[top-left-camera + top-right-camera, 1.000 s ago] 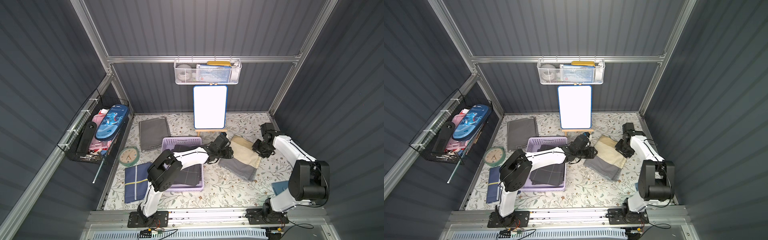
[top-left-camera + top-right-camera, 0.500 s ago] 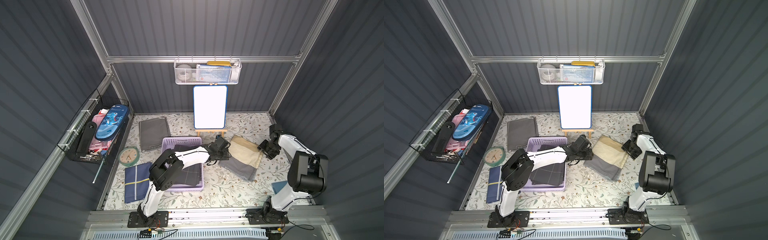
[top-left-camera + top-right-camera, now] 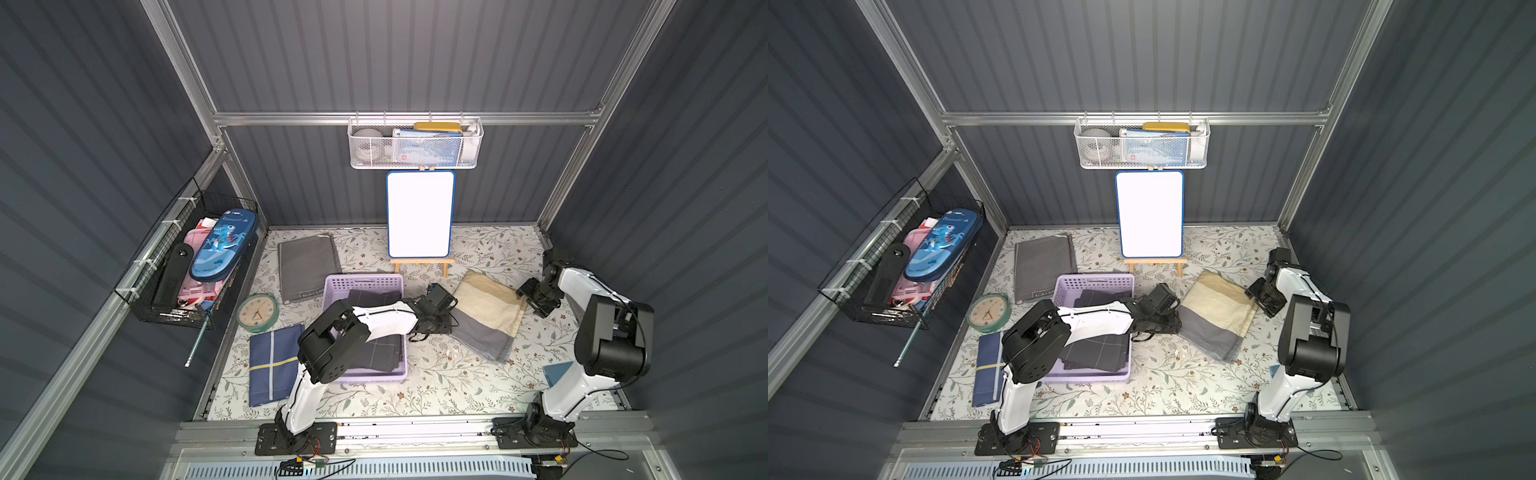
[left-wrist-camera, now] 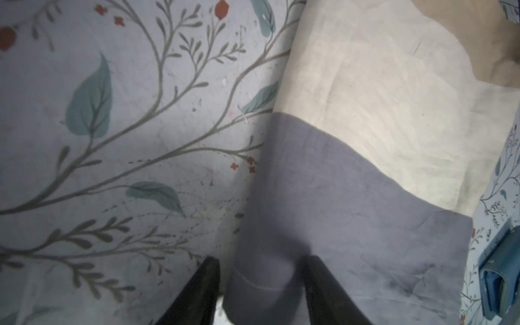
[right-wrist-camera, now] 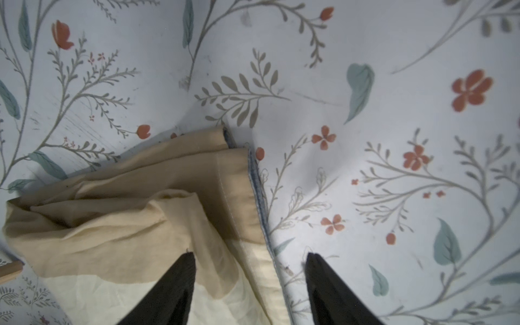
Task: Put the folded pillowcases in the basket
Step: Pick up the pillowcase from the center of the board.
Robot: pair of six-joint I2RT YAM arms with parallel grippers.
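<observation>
The right gripper lowers its open fingers outward, away from its own base, next until they straddle the edge of the crumpled cream corner (image 3: 517,298) (image 5: 264,289), which lies below that way.
The folded pillowcase (image 3: 486,316) (image 3: 1217,316), with tan, cream and grey bands, lies flat on the floral mat to the right of the basket (image 3: 361,282) (image 3: 1092,284). That lilac basket holds a dark checked cloth (image 3: 380,351). My left gripper (image 3: 449,324) (image 4: 263,281) is open at the pillowcase's grey corner (image 4: 351,211); the hem lies between its fingers. My right gripper (image 3: 528,300) (image 5: 247,281) is open at the opposite tan and cream edge (image 5: 126,225). One finger is over the cloth, the other over the mat.
A grey folded cloth (image 3: 307,266) lies behind the basket, a navy cloth (image 3: 272,365) and a clock (image 3: 257,311) to its left. A whiteboard on an easel (image 3: 419,216) stands at the back. A white mesh basket (image 3: 415,145) and a black wire basket (image 3: 187,266) hang on the walls.
My right gripper has drawn back to the pillowcase's right edge and its jaws have spread wider. The left gripper has come down to the grey corner.
</observation>
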